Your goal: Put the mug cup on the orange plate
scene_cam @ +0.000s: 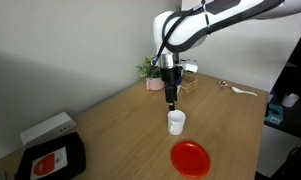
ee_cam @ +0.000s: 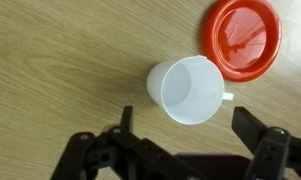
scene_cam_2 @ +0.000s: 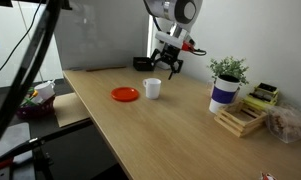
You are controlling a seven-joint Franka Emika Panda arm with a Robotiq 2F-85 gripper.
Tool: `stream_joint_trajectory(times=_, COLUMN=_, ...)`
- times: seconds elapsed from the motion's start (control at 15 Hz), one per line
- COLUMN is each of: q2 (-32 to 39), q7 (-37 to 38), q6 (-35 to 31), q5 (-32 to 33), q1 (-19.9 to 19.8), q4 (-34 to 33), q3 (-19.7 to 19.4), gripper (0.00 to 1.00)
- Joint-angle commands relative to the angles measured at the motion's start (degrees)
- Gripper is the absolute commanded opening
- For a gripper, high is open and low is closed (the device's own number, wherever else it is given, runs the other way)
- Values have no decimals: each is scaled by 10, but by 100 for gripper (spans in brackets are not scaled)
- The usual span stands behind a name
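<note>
My gripper moves down over the mug cup's side opposite its handle next, straddles the mug cup's rim and closes, as its opening fits one finger.
The small white mug cup stands upright on the wooden table, also seen in an exterior view and from above in the wrist view. The red-orange plate lies flat beside it, apart from the mug; it also shows in an exterior view and at the wrist view's top right. My gripper hangs just above the mug, open and empty, also seen in an exterior view. In the wrist view its fingers spread wide below the mug.
A potted plant in a taller white cup with a dark band stands by a wooden rack. A black-and-white device sits at the table's corner. A pink pot and a spoon lie at the far side.
</note>
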State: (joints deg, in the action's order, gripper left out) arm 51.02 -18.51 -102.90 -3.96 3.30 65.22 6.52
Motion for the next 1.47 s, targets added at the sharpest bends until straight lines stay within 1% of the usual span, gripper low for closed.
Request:
stream_joint_trajectory(times=0.0, q2=8, q7=32, q6=16, q5=16, q1=7, q4=-14, q3=-8, gripper=100)
stream_joint_trajectory(times=0.2, q2=8, q7=54, q6=17, q5=25, q1=6, q4=-10, q3=-12, gripper=100)
stream_joint_trajectory(times=0.47, q2=14, q7=57, q6=23, q5=26, q1=4, q4=-13, q3=-10, gripper=100)
stream_joint_trajectory(times=1.2, q2=72, q7=16, q6=58, q5=26, q1=1, q4=-62, q3=-2, gripper=100)
stream_joint_trajectory(times=1.33, q2=83, q7=12, q6=68, q5=26, q1=2, q4=-75, q3=-2, gripper=73)
stream_joint_trajectory(times=1.4, q2=88, q7=12, q6=73, q5=27, q1=3, q4=-82, q3=-2, gripper=67)
